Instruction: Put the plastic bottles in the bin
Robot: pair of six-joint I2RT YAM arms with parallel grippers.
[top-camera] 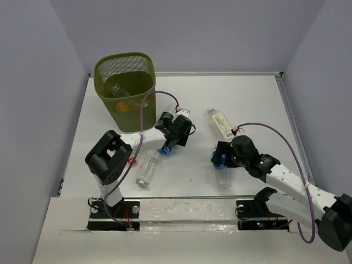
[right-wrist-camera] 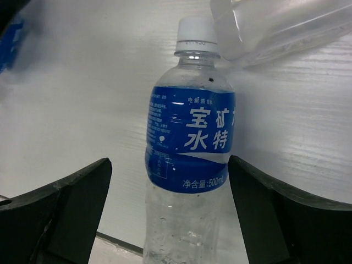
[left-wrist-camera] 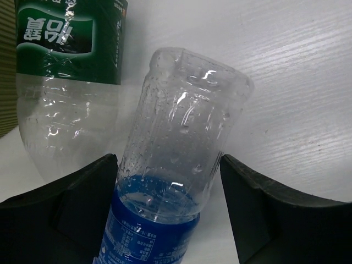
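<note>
The white-capped bottle already lies between my right gripper's fingers, so they stay astride it and close together next on the lower blue label.
The olive mesh bin stands at the back left with bottles inside, one of them orange. My left gripper is open astride a blue-labelled bottle lying on the table, its left finger against the bottle and the right finger a sliver off. A green-labelled bottle lies just beyond. My right gripper is open around another blue-labelled bottle with a white cap, with a clear gap on its left side. In the top view the left gripper is near the bin and the right gripper is right of centre.
A bare clear bottle lies in front of the left arm. A white-labelled bottle lies beyond the right gripper. Grey walls close in the white table on three sides.
</note>
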